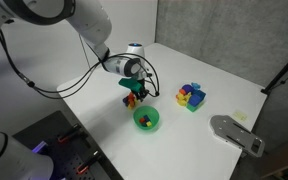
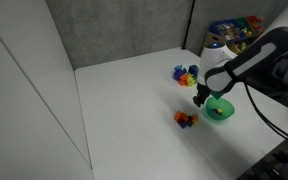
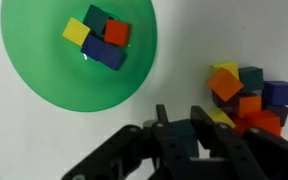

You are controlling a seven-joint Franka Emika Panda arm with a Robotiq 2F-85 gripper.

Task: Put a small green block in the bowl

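Note:
My gripper holds the dark green block (image 3: 177, 136). I need to move it to the left in the wrist view next, over the bowl, and then open.
The bright-green bowl (image 3: 39, 75) lies at the wrist view's upper left and holds yellow, red, blue and dark green blocks. It shows in both exterior views (image 1: 156, 121) (image 2: 226, 110). My gripper (image 3: 180, 112) is shut on a small dark green block (image 3: 177, 136) and holds it above the white table, between the bowl and a cluster of loose blocks (image 3: 246, 95). In the exterior views the gripper (image 1: 132, 95) (image 2: 200, 98) hangs just beside the bowl, over that cluster (image 1: 132, 101) (image 2: 186, 118).
A second cluster of coloured blocks (image 1: 191, 96) (image 2: 186, 74) lies farther along the table. A grey flat device (image 1: 234, 133) sits by the table's edge. A grey wall panel stands behind the table.

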